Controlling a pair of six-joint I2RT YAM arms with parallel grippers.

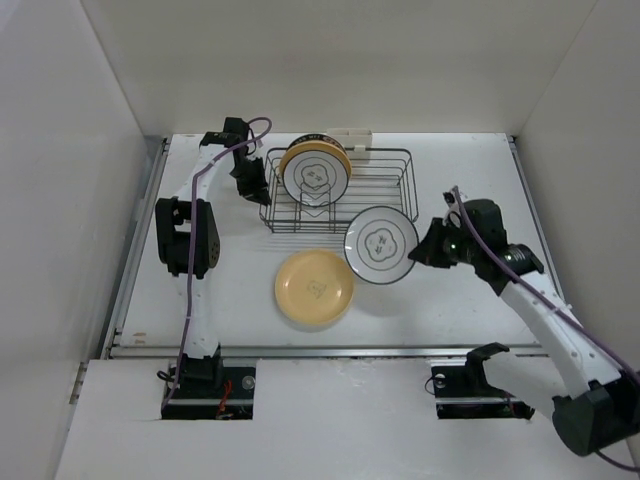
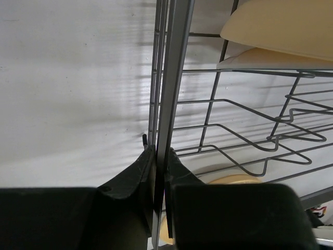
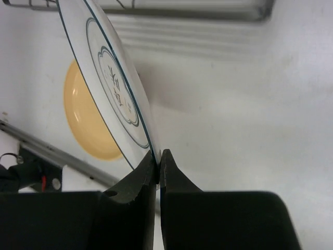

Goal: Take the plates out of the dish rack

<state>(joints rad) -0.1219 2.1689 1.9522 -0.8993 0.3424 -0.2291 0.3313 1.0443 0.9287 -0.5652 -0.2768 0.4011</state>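
Bare tabletop lies beside the yellow plate, so my right gripper will lower back toward the metal bar, level the white plate and release its rim there.
The dark wire dish rack [image 1: 385, 160] stands at the back middle and holds upright plates: a white dark-rimmed one [image 1: 315, 172] in front of a yellow one [image 1: 341, 153]. My left gripper [image 1: 250, 190] is shut on the rack's left end wall [image 2: 174, 62]. My right gripper [image 1: 424, 247] is shut on the rim of a white plate with a dark rim [image 1: 380, 245], held tilted above the table in front of the rack; it also shows in the right wrist view [image 3: 112, 83]. A yellow plate [image 1: 314, 288] lies flat on the table.
A small white holder [image 1: 352, 135] is clipped on the rack's far side. White walls close in the table on three sides. A metal rail [image 1: 330, 350] runs along the near edge.
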